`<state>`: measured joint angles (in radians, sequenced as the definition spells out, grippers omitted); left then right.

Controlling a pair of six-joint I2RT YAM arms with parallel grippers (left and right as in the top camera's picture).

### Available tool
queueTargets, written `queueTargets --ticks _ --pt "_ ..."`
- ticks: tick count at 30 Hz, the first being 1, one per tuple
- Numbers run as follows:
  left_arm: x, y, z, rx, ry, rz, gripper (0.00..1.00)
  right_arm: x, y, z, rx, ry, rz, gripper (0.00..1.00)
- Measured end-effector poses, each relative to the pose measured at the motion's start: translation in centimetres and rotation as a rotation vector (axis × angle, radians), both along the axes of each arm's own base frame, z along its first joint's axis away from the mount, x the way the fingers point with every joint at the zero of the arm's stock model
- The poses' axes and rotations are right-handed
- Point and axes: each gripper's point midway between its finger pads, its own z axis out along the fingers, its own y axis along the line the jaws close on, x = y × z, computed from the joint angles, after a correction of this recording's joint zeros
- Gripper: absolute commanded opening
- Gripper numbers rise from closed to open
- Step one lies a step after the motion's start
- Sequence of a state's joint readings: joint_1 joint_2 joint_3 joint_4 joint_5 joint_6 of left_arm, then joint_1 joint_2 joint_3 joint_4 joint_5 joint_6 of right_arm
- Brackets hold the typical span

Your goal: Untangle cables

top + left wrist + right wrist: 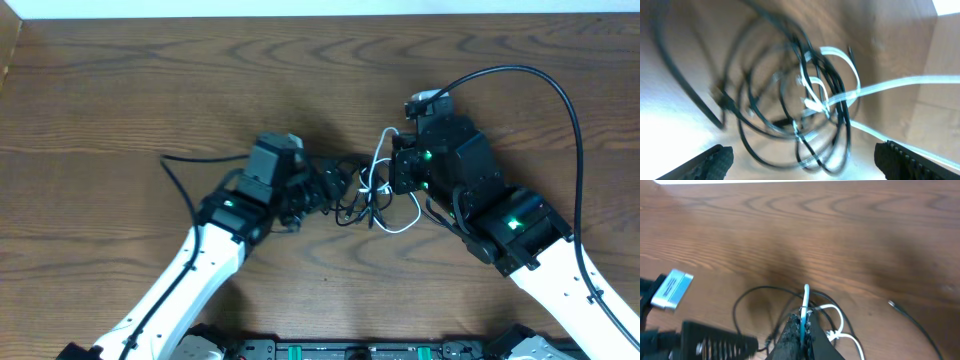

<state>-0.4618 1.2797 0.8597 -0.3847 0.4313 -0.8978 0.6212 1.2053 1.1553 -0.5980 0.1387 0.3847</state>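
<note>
My left gripper will next move down into the tangle's near loops and close on the black cable, since the black loops lie ahead of its spread fingers.
A tangle of thin black cables (pixel 350 200) with one white cable (pixel 378 165) looped through it lies on the wooden table between my two arms. In the left wrist view the black loops (pixel 790 100) and the white cable (pixel 840 95) lie ahead of my left gripper (pixel 802 162), whose fingers stand wide apart with the lowest loops between them. My left gripper (pixel 325 188) sits at the tangle's left edge. My right gripper (pixel 802 325) is shut on the white cable (pixel 805 297), and it sits at the tangle's right side (pixel 395 170).
A thicker black cord (pixel 540 85) fixed to the right arm arcs over the table at the right. Another thin black cord (pixel 195 160) runs left of the left arm. A loose black cable end (pixel 905 312) lies on the wood at right.
</note>
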Motion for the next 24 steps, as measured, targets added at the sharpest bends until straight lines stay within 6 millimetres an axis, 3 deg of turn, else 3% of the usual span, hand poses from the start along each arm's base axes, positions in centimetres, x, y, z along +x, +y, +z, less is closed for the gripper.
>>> queueTargets --ticks 8,12,13,15,16,19,24 --pt "-2.3 -5.6 -2.4 -0.038 0.078 -0.124 0.95 -0.1 -1.8 -1.1 -0.039 0.041 -0.075 0.01" --pt "-3.1 -7.5 -5.1 -0.018 0.134 -0.151 0.95 0.0 -1.9 -1.0 -0.037 0.039 -0.085 0.01" --pt "-3.2 -7.6 -6.1 -0.002 0.163 -0.141 0.9 0.0 -1.9 -1.0 -0.037 0.039 -0.086 0.01" --pt "-3.5 -7.5 -8.4 0.036 0.221 -0.123 0.7 0.1 -1.9 -0.7 -0.028 0.031 -0.09 0.01" --pt "-3.6 -7.5 -9.4 0.051 0.248 -0.117 0.56 0.1 -2.0 -0.6 -0.023 0.025 -0.091 0.01" --pt "-4.2 -7.1 -12.2 0.099 0.315 -0.1 0.33 0.5 -2.8 0.9 0.015 -0.017 -0.114 0.01" --pt "-4.5 -6.9 -13.6 0.122 0.354 -0.091 0.13 0.5 -7.0 5.0 0.087 -0.127 -0.219 0.01"
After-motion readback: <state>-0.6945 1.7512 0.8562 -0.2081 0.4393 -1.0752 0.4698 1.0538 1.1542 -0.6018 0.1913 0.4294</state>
